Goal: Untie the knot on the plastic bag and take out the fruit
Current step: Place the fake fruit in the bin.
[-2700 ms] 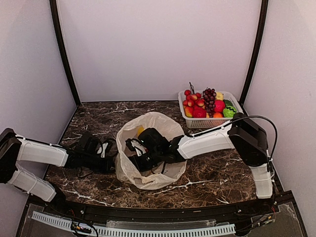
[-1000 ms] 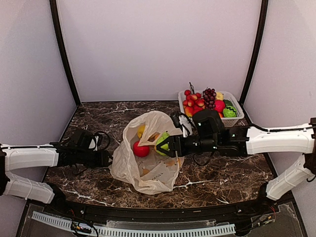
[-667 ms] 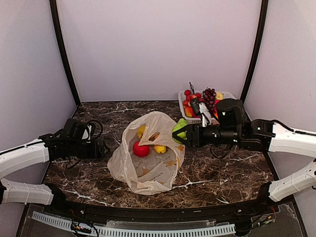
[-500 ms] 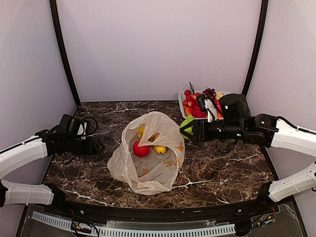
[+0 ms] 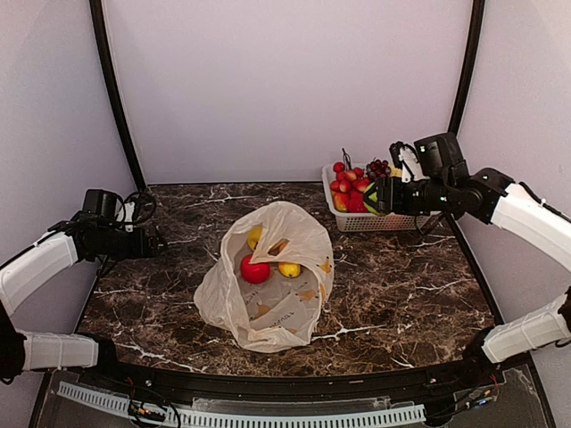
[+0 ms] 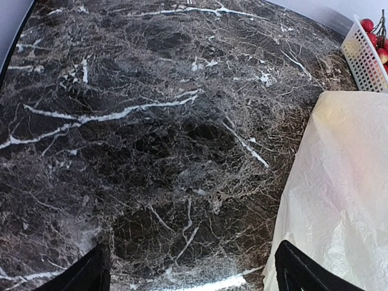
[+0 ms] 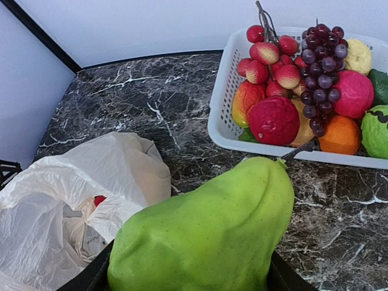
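I will reach outward and down with my right gripper next and let go of the green fruit (image 7: 212,230) on the orange piece (image 7: 341,134), because the white basket full of fruit is outward and below.
The plastic bag (image 5: 268,299) lies in the middle of the table with its mouth open; no knot shows. Inside it sit a red fruit (image 5: 254,269) and yellow fruits (image 5: 289,269). My right gripper (image 5: 373,198) is shut on a green pear-like fruit (image 7: 212,230), held above the table at the left end of the white basket (image 5: 379,223). My left gripper (image 5: 161,242) hovers open and empty, well left of the bag. In the left wrist view its fingertips (image 6: 91,273) frame bare marble, with the bag (image 6: 339,194) at the right.
The white basket (image 7: 225,130) at the back right holds several fruits: red berries, dark grapes, pink, orange and green pieces. White walls and black posts close in the marble table. Both arm bases stand at the near edge.
My right arm lifted the green fruit out of the bag and carried it right and back to the basket. My left gripper opened wider and drew back left from the bag's edge.
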`<state>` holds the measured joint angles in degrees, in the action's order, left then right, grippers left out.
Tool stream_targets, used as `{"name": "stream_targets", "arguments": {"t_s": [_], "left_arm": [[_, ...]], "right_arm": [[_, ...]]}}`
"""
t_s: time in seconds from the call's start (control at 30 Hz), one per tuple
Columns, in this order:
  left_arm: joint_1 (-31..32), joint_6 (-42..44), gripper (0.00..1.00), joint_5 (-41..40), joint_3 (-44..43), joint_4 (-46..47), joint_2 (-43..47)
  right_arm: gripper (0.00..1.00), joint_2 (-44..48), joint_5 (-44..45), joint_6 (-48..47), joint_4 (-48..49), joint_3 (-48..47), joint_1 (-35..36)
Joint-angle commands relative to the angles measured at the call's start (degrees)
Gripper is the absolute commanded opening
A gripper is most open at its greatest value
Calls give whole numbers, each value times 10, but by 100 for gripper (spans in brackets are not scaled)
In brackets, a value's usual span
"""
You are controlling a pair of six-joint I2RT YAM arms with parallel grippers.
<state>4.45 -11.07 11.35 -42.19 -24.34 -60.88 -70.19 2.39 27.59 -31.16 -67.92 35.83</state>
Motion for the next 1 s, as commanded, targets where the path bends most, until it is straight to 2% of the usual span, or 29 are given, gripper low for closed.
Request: {"name": "stream_targets", "arguments": {"t_s": [0.0, 0.17, 0.43, 0.67, 0.83, 0.97], "left_arm": [[-7, 51, 94, 4, -27, 17, 26], [-7, 70, 94, -41, -38, 23, 23], [-7, 105, 94, -130, -48, -23, -1], [-7, 99, 93, -115, -47, -13, 0], [-8, 105, 94, -183, -54, -35, -8], [-7, 105, 93, -173, -51, -31, -7]], "right_arm": [[53, -37, -7, -28, -27, -51, -48], [53, -114, -15, -51, -28, -100, -115], [51, -231, 22, -53, -2, -154, -172], [51, -284, 3, -50, 59, -150, -215], [51, -318, -21, -49, 108, -145, -236], [54, -343, -40, -50, 110, -164, -238]]}}
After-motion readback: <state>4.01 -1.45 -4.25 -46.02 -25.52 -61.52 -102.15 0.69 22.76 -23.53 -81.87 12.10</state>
